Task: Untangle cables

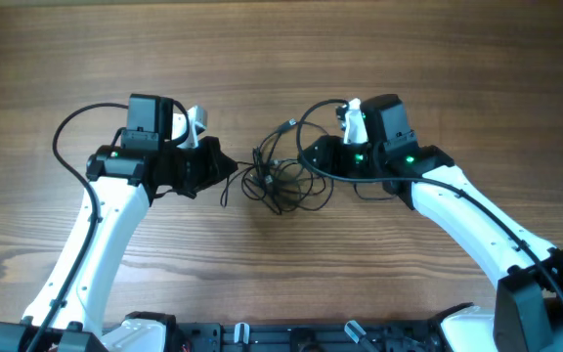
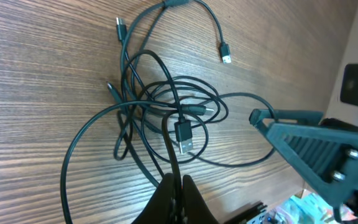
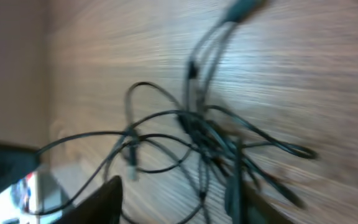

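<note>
The left gripper pulls to the left in the overhead view next and releases the piece of cable over bare tabletop, since the piece still runs into the clump.
The cables [image 1: 277, 178] lie as a knotted clump of thin black cords on the wooden table, between my two arms. My left gripper [image 1: 227, 168] sits just left of the clump. In the left wrist view its jaws [image 2: 178, 186] are shut on one black strand that runs up into the tangle [image 2: 166, 106], where silvery plug tips show. My right gripper [image 1: 308, 156] hovers at the clump's right side. The right wrist view is blurred, but its gripper [image 3: 179, 208] stands open, with loops of the cables [image 3: 197, 134] spread in front and one strand close to the right finger.
Thick black wires arc from each arm: one loop at the left [image 1: 62, 137], another by the right wrist [image 1: 306, 117]. The arm bases [image 1: 262, 337] line the table's near edge. The right arm's finger [image 2: 303, 143] reaches into the left wrist view.
</note>
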You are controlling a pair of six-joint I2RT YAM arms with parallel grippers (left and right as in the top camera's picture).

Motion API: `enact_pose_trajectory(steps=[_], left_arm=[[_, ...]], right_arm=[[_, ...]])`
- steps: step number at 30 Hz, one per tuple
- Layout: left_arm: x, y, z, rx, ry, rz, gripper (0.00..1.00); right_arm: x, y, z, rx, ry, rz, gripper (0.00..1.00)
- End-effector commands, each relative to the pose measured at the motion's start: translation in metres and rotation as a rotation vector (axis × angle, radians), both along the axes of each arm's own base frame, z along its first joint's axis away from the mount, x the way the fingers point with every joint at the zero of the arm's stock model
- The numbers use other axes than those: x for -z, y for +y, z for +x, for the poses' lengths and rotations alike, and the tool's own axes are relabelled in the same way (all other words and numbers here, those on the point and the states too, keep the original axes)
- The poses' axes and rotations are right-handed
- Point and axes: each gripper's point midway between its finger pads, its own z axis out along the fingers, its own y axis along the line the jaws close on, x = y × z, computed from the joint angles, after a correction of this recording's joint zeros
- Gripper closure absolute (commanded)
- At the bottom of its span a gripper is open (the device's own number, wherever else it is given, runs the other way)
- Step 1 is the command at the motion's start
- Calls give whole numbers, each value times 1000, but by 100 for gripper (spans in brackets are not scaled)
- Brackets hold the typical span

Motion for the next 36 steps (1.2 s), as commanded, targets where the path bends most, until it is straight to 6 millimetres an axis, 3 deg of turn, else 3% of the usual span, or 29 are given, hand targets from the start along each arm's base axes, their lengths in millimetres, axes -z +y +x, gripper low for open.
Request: enact_pose_trajectory(steps=[1, 4, 6, 8, 9, 10, 14, 18, 22, 28, 32, 36], left_arm=[[-9, -6, 0, 38, -36, -13, 96], [-13, -11, 2, 54, -54, -41, 96], [-30, -24, 6, 128, -134, -132, 96], [-49, -32, 13, 168, -209, -212, 96], [-61, -32, 17, 179, -258, -247, 96], [-71, -30, 22, 180, -301, -267, 96], [-107, -2, 41, 107, -430, -254, 96], [-134, 41, 52, -15, -522, -193, 96], [-133, 90, 54, -177, -524, -100, 96], [-97, 151, 44, -403, -367, 44, 96], [-77, 173, 37, -490, -278, 133, 96], [-61, 203, 28, -641, -191, 266, 96]], right_arm=[[-9, 15, -10, -96, 1, 83, 34], [-8, 17, -13, -110, 0, 79, 31], [-4, 16, -14, -102, 8, 56, 32], [4, 9, -14, -70, 25, 7, 45], [11, 3, -14, -44, 42, -32, 59], [17, -2, -14, -18, 59, -65, 64], [50, -47, -20, 160, 161, -307, 95], [65, -84, -25, 275, 208, -475, 96], [68, -110, -25, 336, 223, -546, 96], [40, -146, -13, 386, 212, -556, 96], [-5, -168, 2, 419, 131, -568, 96], [-55, -206, 12, 560, 52, -659, 96]])
